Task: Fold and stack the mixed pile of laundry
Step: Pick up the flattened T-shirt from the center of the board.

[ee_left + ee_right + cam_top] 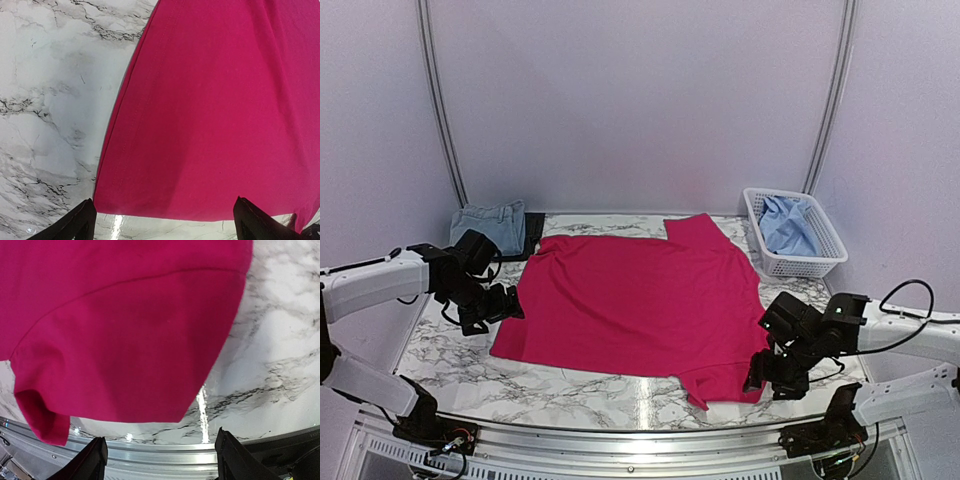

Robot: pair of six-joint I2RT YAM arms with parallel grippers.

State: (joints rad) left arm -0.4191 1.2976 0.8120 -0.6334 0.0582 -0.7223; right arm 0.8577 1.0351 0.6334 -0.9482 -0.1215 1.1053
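Note:
Next, my right gripper eases its open fingers down and outward around the near sleeve's outer corner (756,398) (176,413) to close, as that corner is below and just outward of it.
A bright pink-red T-shirt (640,300) lies spread flat on the marble table (610,385), one sleeve toward the back and one toward the near right. My left gripper (508,304) sits at the shirt's left hem, open. In the left wrist view the hem (200,150) lies just ahead of the left gripper (165,226), nothing between the fingers. My right gripper (758,380) is open beside the near-right sleeve (125,340); in the right wrist view the right gripper (160,459) holds nothing. A folded denim piece (492,226) and a dark one (534,236) rest at the back left.
A white slatted basket (815,262) stands at the back right with a light blue shirt (786,226) in it. The table's metal front rail (165,452) runs right under the right gripper. Walls close in the back and both sides.

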